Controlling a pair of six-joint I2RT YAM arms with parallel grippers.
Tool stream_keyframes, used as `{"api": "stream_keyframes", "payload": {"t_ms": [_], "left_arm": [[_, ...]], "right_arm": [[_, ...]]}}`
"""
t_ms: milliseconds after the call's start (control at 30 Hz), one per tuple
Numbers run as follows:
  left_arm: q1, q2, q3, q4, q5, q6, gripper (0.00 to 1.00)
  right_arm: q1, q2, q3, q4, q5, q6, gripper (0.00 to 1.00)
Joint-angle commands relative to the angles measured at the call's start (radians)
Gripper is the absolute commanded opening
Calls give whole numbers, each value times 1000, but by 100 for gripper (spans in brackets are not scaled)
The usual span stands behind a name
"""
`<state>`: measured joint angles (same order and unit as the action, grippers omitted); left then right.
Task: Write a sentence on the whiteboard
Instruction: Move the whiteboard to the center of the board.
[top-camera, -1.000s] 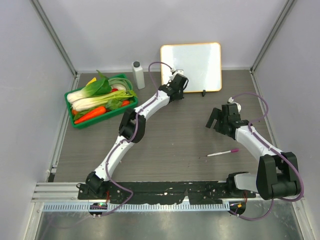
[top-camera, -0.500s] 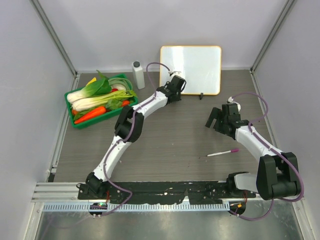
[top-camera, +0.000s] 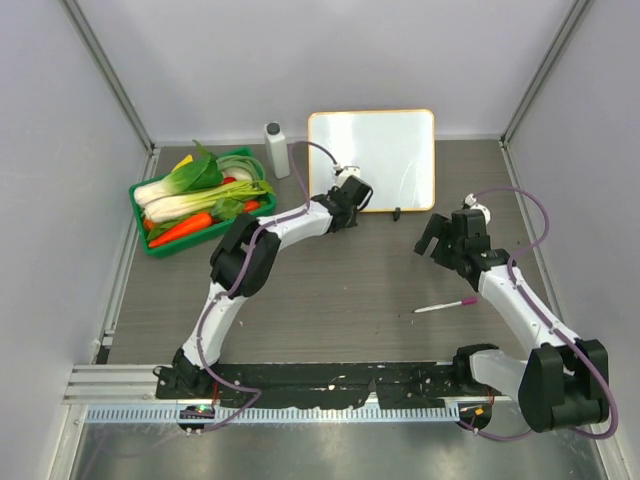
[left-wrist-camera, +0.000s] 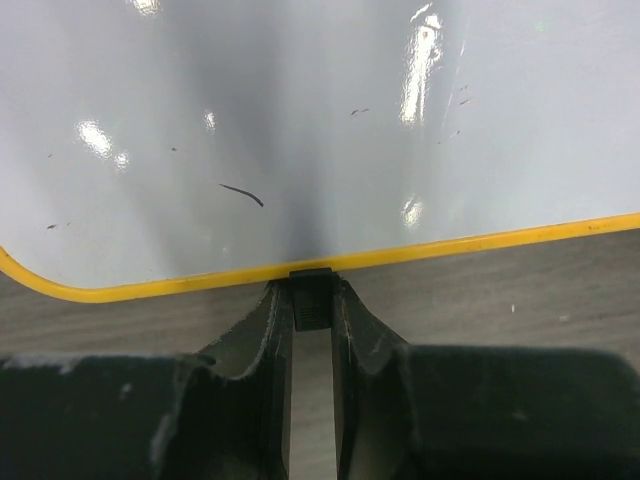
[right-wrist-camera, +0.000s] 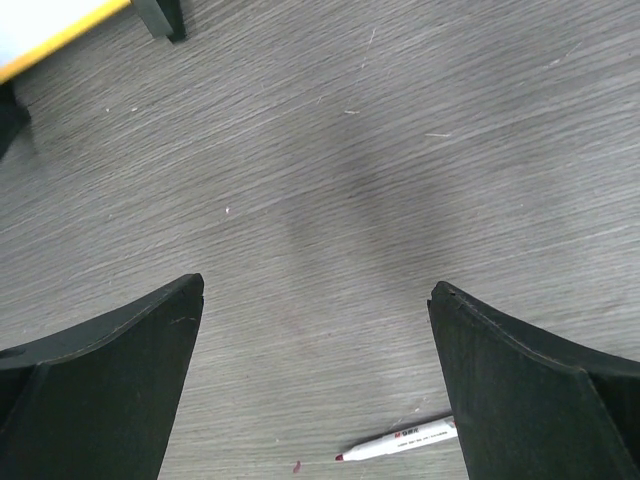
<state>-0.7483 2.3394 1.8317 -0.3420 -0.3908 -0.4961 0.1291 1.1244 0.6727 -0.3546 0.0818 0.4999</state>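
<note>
The table is bare behind the left gripper, to the left in the top view, so the left gripper should next pull the whiteboard's foot back and let go of it.
The whiteboard stands at the back of the table, white with a thin orange frame. My left gripper is at its lower edge, shut on one of its small black feet. The sentence is out of view; the board's face shows only a few small dark marks. Right of the board, my right gripper hangs open over bare table, nothing between its fingers. A white marker with a pink cap lies near it, and the marker shows below the open jaws.
A green tray of vegetables sits at the left. A white bottle stands between it and the board. The board's other black foot rests on the table. Grey walls close in the back and sides.
The whiteboard has slid left and toward the near side with my left gripper holding its foot. My right gripper has shifted slightly right, still open.
</note>
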Motion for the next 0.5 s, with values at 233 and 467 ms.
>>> {"api": "stream_keyframes", "payload": {"t_ms": [233, 467], "left_arm": [[-91, -227, -386, -66, -36, -122, 0], [-105, -360, -549, -101, -94, -205, 0]], "right_arm": [[4, -167, -38, -67, -22, 29, 99], [3, -218, -45, -101, -33, 25, 96]]}}
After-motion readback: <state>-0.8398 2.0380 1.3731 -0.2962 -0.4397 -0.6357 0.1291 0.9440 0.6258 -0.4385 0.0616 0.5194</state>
